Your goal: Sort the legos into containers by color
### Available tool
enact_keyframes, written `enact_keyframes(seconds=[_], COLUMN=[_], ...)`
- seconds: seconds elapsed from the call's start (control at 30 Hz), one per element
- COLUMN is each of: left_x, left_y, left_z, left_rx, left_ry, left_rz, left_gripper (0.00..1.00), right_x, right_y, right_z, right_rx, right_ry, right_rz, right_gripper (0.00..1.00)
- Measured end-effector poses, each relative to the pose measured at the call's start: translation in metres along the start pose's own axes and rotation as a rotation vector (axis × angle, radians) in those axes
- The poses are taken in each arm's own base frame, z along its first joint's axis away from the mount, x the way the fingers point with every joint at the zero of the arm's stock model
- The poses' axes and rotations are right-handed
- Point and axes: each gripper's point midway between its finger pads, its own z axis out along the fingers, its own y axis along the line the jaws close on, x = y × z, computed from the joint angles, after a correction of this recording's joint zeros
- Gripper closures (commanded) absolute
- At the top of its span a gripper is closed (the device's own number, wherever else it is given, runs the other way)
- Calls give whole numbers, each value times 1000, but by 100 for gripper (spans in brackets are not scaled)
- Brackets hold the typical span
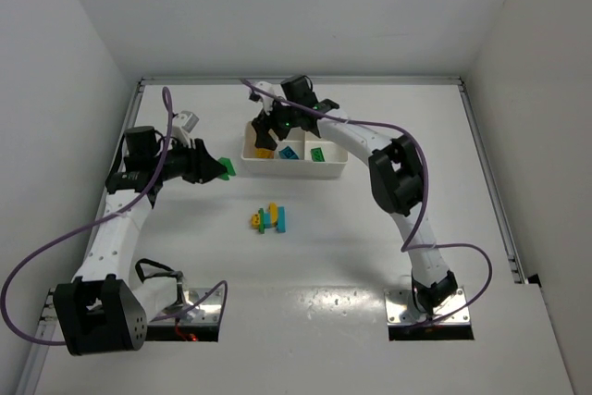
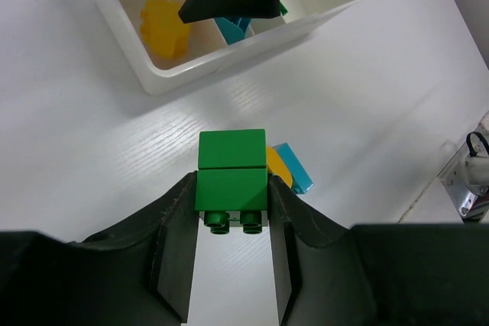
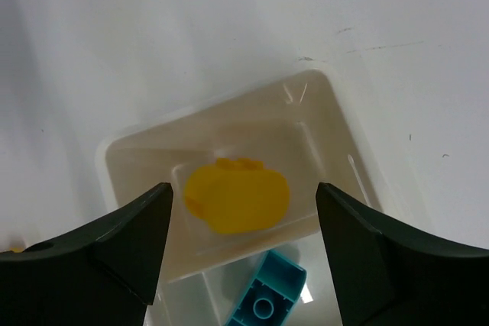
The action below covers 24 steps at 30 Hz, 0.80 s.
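I will next move my left gripper over the matching container where a green lego lies, to its right in the top view, and let go.
My left gripper (image 1: pixel 220 167) is shut on a green lego (image 2: pixel 231 179), a stack of two bricks held above the table, left of the tray. Below it lie loose yellow and cyan legos (image 2: pixel 289 169), also seen mid-table as a small cluster (image 1: pixel 270 219). The white tray (image 1: pixel 339 171) has three containers side by side. My right gripper (image 3: pixel 243 188) hangs open over the left one, where a yellow lego (image 3: pixel 237 195) lies untouched. A cyan lego (image 3: pixel 267 301) lies in the middle container and a green lego (image 1: pixel 317 153) in the right one.
The right arm (image 1: pixel 398 178) arches from its base at the near right up to the tray. Raised rails (image 1: pixel 486 164) line the table's sides and back. A purple cable (image 1: pixel 55 256) loops beside the left arm.
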Motion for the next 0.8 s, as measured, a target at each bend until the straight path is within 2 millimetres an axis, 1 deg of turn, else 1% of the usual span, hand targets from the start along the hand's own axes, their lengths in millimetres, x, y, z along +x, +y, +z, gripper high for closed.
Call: enact_keyframes(seconds=[0.1,0.17,0.23,0.27,0.33,0.37,0.43,0.47,0.5,0.53,0.6,0.67,0.7,0.8], left_x=[0,-1,-2,-1,1,3,4,3,2,1,-4,-10,-13,-20], left_y=[-3,-6,-8,-9,-14,-18,-23,-26,-29,-34,-43,-53,-57,-70], left_z=[0,2,6,8,13,16,22,25,26,28,30,31,31,34], left_rx=[16,45,82,104,162,204,268,299,324,354,412,470,491,551], left_ry=[-1,-3,-1,2,13,28,51,62,67,74,80,83,84,89], left_rz=[0,0,-7,-14,-31,-50,-74,-85,-91,-91,-85,-73,-65,-39], left_gripper=[81,81,80,80,80,80,80,80,80,80,80,80,80,80], right_x=[0,-3,-9,-15,-30,-38,-51,-53,-51,-46,-29,-20,-19,-27], right_y=[0,1,1,1,7,10,12,14,17,23,45,68,78,103], right_z=[-5,-16,-34,-48,-75,-90,-111,-124,-130,-134,-138,-138,-137,-138], right_rx=[-8,-29,-61,-99,-207,-270,-380,-448,-496,-542,-638,-724,-760,-837], right_ry=[-5,-19,-45,-75,-150,-199,-279,-307,-322,-328,-290,-239,-218,-190], right_rz=[40,85,123,148,213,257,319,382,414,446,521,578,591,570], right_gripper=[21,19,19,19,19,21,22,22,22,22,22,21,21,16])
